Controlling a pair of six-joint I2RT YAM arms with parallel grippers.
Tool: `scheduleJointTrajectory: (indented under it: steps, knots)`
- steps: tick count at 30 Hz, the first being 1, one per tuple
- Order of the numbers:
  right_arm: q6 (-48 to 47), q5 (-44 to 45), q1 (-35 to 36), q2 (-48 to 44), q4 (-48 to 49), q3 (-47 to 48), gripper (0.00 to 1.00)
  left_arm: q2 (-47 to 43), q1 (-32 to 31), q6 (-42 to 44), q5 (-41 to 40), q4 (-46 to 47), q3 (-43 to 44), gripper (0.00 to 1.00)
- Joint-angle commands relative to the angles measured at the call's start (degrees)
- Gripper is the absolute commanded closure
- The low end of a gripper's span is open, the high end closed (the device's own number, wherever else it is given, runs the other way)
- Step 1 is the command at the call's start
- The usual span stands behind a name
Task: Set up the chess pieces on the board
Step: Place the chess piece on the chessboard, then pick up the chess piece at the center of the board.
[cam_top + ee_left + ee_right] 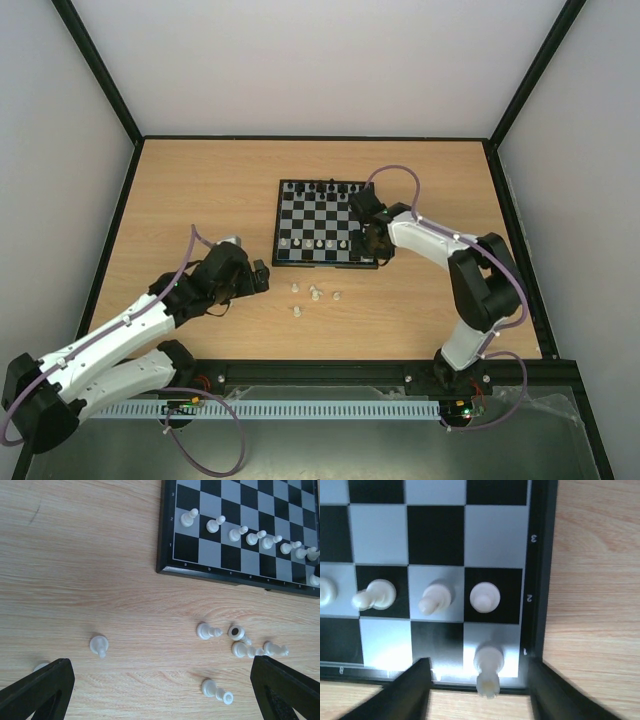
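The white piece beside my left gripper's finger sits clear of others, so I need to lower that gripper onto it next, toward the left in the wrist view.
The board (320, 215) lies mid-table with a row of white pawns (318, 243) along its near side. In the right wrist view a white rook (488, 669) stands on the near right corner square of the board (377, 535), behind the pawns (485, 597). My right gripper (477, 672) (375, 245) is open around that rook, with both fingers clear of it. Several white chess pieces (207, 631) (315, 293) stand on the wood in front of the board (210, 552), and one lies tipped over. One more piece (99, 644) stands to the left. My left gripper (160, 680) (262, 277) hovers open over them, holding nothing.
Black pieces (320, 187) line the board's far row. A black frame borders the wooden table (200, 200). Another white piece (40, 666) peeks out beside the left finger (45, 685) in the left wrist view.
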Motion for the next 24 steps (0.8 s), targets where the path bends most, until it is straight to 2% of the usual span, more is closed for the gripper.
scheduleJointTrajectory:
  steps: [1,2,5,10,18,24]
  knots:
    - [-0.05,-0.7,-0.26,-7.84,0.23,-3.43,0.32,1.91,0.48,-2.92,-1.19,-2.18,1.14,0.01]
    - [-0.03,-0.93,-0.31,-9.9,0.73,-4.57,0.21,2.43,0.51,-3.62,-1.52,-2.59,1.29,0.0]
    - [-0.24,-2.88,-0.26,-15.2,1.56,-6.89,0.14,3.76,0.64,-6.0,-1.73,-2.66,1.27,0.01]
    - [-1.73,-7.29,-0.26,-21.91,1.65,-9.86,0.14,6.51,0.77,-11.83,-4.27,-6.91,0.7,0.01]
    - [-3.05,-14.77,0.03,-26.65,3.35,-12.2,0.18,9.48,1.02,-26.31,-6.74,-16.78,-0.69,0.01]
    - [-3.25,-17.73,1.36,-28.25,4.38,-12.81,0.2,11.07,1.04,-30.12,-4.92,-17.59,-3.03,0.01]
